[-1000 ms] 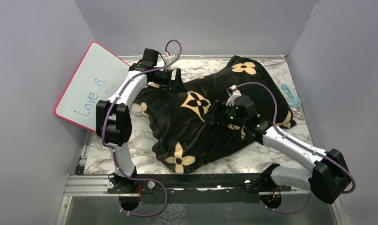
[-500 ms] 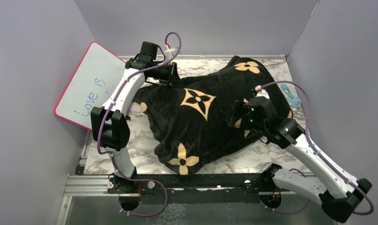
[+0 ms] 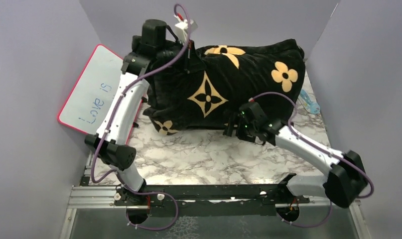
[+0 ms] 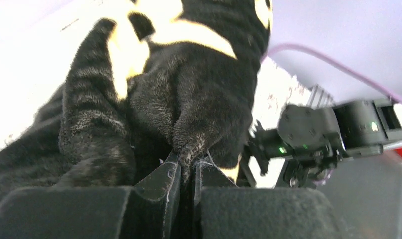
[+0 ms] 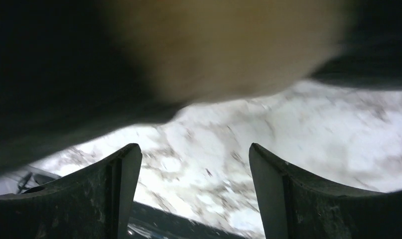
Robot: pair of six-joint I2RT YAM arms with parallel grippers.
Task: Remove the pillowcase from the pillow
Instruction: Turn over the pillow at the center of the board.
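Observation:
The robot's left gripper should bring the pinched corner down and back toward the clear marble tabletop and let go of it, since that space is below and back from the gripper.
The black pillowcase [image 3: 228, 84] with tan flower and diamond motifs hangs bulging above the back of the table, lifted at its upper left corner. My left gripper [image 3: 189, 52] is shut on that corner; in the left wrist view its jaws [image 4: 188, 162] pinch a fold of the velvety fabric [image 4: 189, 89]. My right gripper [image 3: 232, 130] sits open at the pillowcase's lower edge, nothing between its fingers [image 5: 195, 154], with dark fabric [image 5: 49, 74] just above them. The pillow is hidden inside the pillowcase.
A pink-rimmed whiteboard [image 3: 91, 94] leans against the left wall. A small blue object [image 3: 310, 102] lies by the right wall. The marble tabletop [image 3: 203, 154] shows in front of the pillowcase, a metal rail [image 3: 189, 191] runs along the near edge, and grey walls close three sides.
My left gripper closed on the pillowcase and raised it up and back, so the front of the fabric left the table. My right arm swung right, then returned under the lower edge.

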